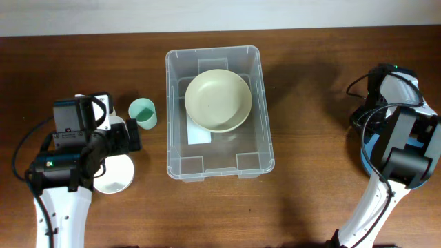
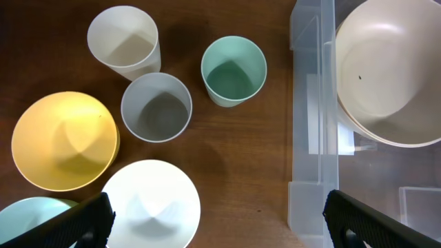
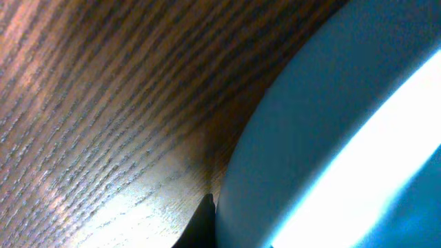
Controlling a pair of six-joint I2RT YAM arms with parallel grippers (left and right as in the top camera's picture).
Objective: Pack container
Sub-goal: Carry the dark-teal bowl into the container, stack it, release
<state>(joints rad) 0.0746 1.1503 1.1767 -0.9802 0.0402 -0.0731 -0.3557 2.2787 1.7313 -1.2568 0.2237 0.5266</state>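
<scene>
My right gripper should rise, go left in the overhead view, then lower and release the blue bowl inside the cream bowl (image 1: 218, 100), which is empty.
The clear container (image 1: 176, 148) stands mid-table with a cream bowl (image 1: 218, 100) inside it, over a white label (image 1: 198, 136). In the left wrist view the container's wall (image 2: 310, 103) and the cream bowl (image 2: 389, 72) are at the right. My left gripper (image 2: 219, 227) is open and empty, above the table between a white bowl (image 2: 151, 205) and the container. My right gripper (image 3: 207, 217) shows one dark finger pressed against the outer wall of a blue bowl (image 3: 344, 138). Its other finger is hidden.
Left of the container stand a mint cup (image 2: 233, 71), a grey cup (image 2: 156, 107), a white cup (image 2: 124, 43), a yellow bowl (image 2: 63, 141) and a pale teal bowl (image 2: 27, 213). The right arm (image 1: 400, 138) covers the blue bowl (image 1: 364, 157) at the far right.
</scene>
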